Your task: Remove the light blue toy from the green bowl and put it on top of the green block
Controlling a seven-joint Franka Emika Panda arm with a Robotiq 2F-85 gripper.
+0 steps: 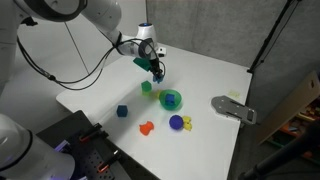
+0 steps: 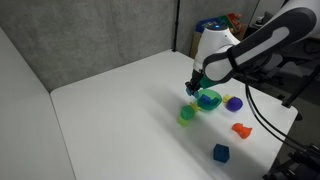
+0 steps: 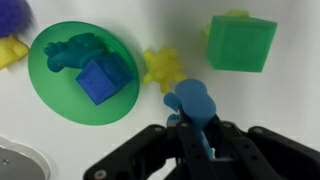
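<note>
The green block's top (image 1: 146,85) (image 3: 245,43) lies to the upper right of my gripper in the wrist view, so I should move that way and release the toy over it.
My gripper (image 3: 196,128) is shut on the light blue toy (image 3: 190,104) and holds it above the table. In the wrist view the toy hangs between the green bowl (image 3: 60,92) on the left and the green block (image 3: 243,45) at the upper right. The bowl holds a teal toy (image 3: 72,52) and a blue cube (image 3: 101,79). In both exterior views the gripper (image 1: 155,70) (image 2: 194,88) hovers between the green block (image 1: 146,87) (image 2: 186,115) and the bowl (image 1: 171,99) (image 2: 209,100).
A yellow star-shaped toy (image 3: 160,68) lies between bowl and block. A purple ball (image 1: 176,122), an orange toy (image 1: 146,127) and a dark blue cube (image 1: 122,111) lie nearer the table's front. A grey fixture (image 1: 233,108) sits at the table edge.
</note>
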